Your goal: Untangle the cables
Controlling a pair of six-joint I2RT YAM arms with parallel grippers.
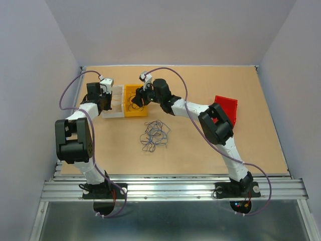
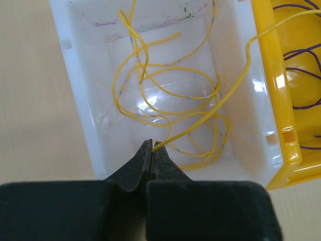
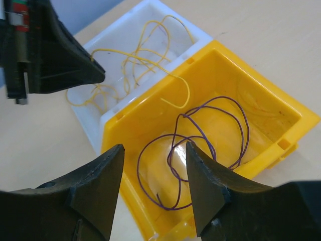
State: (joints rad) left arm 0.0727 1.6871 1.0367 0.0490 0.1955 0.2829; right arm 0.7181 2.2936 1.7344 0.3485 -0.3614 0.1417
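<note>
The left gripper needs to stay over the white bin next and open its fingers there to let go of the yellow cable (image 2: 165, 95), because most of the cable is already coiled inside.
A loose tangle of thin dark and blue cables (image 1: 154, 135) lies on the table in front of two bins. My left gripper (image 2: 152, 146) hangs over the white bin (image 2: 75, 85) and is shut on the end of a yellow cable (image 2: 165, 95), which coils inside it. One yellow end arcs over into the yellow bin (image 3: 261, 85). My right gripper (image 3: 154, 145) is open above that bin, with nothing between its fingers. A purple cable (image 3: 173, 208) loops on the bin floor below them.
The white bin (image 1: 114, 103) and yellow bin (image 1: 135, 109) stand side by side at the back left. A red bin (image 1: 228, 106) sits to the right, behind my right arm. Table edges and grey walls surround the board.
</note>
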